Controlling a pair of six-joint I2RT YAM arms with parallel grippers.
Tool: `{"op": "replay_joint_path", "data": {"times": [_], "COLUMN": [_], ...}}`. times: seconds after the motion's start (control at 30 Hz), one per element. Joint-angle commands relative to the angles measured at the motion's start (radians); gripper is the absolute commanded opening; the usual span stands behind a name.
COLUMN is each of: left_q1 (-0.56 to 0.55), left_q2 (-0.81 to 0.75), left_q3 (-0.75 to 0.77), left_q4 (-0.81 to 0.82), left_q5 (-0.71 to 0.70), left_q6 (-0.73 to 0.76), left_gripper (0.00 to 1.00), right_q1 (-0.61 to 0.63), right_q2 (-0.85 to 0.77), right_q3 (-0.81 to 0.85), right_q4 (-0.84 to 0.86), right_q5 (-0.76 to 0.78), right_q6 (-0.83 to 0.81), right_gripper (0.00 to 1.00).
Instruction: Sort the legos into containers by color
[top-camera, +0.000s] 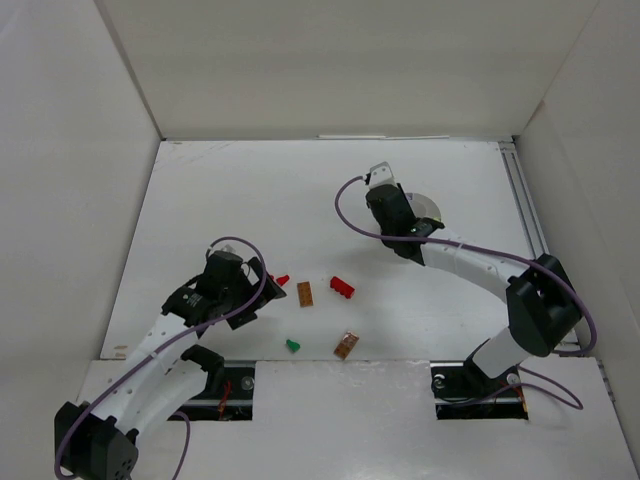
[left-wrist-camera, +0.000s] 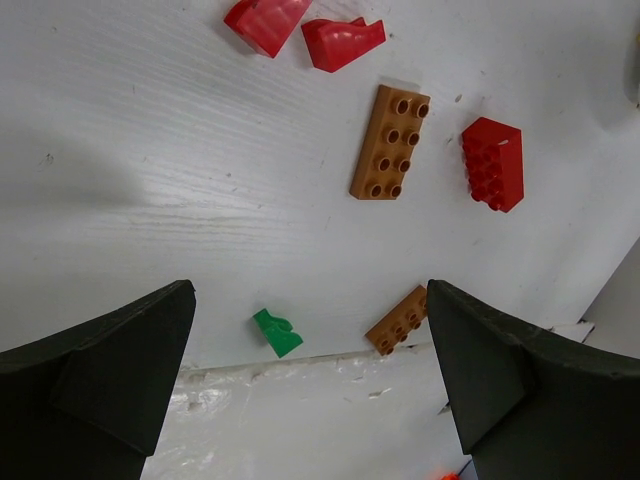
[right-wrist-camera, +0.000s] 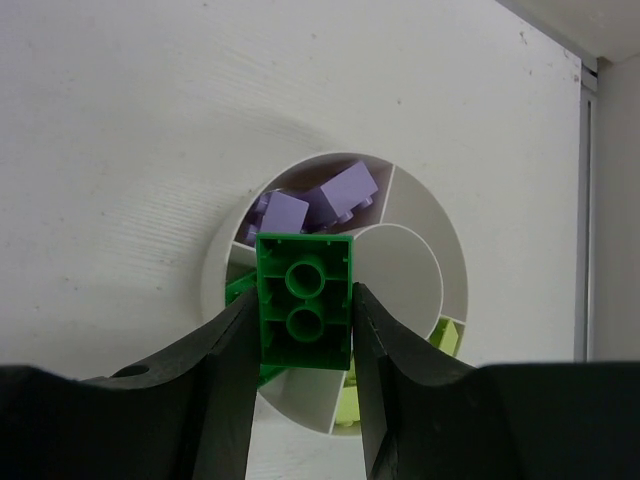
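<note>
My right gripper brings the green lego down toward the wedge container next and releases it there, since that container already holds green legos of the same color.
My right gripper is shut on a green lego, underside toward the camera, directly above the round white dish. The dish's wedge containers hold purple legos, green ones and pale yellow ones. From the top, the right gripper covers most of the dish. My left gripper stands open and empty above the table. Before it lie a small green lego, two brown plates, a red brick and two red pieces.
White walls box in the table on the left, back and right. A rail runs along the right edge. A raised seam crosses the near edge, close to the small green lego and the nearer brown plate.
</note>
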Motion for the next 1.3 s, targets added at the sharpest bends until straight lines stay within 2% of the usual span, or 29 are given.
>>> {"op": "replay_joint_path", "data": {"times": [0.0, 0.37, 0.77, 1.03, 1.13, 1.27], "left_q1": [0.003, 0.003, 0.003, 0.003, 0.003, -0.071], "left_q2": [0.012, 0.021, 0.052, 0.041, 0.041, 0.062], "left_q3": [0.045, 0.045, 0.045, 0.054, 0.054, 0.054], "left_q4": [0.028, 0.028, -0.015, -0.045, -0.055, -0.064], "left_q5": [-0.001, 0.008, 0.019, 0.03, 0.039, 0.028], "left_q6": [0.017, 0.017, 0.027, 0.036, 0.048, 0.039], "left_gripper": [1.0, 1.0, 1.0, 1.0, 1.0, 0.98], "right_q1": [-0.011, -0.029, -0.029, -0.029, -0.029, -0.02], "right_q2": [-0.009, 0.012, -0.067, -0.149, -0.201, -0.294], "right_q3": [-0.006, -0.036, -0.085, -0.085, -0.085, -0.118], "right_q4": [0.02, 0.002, -0.007, -0.007, -0.007, 0.003], "right_q5": [0.061, 0.039, -0.007, -0.062, -0.134, -0.249], "right_q6": [-0.004, 0.004, 0.033, 0.033, 0.033, 0.033], "right_gripper": [0.25, 0.36, 0.6, 0.63, 0.63, 0.64]}}
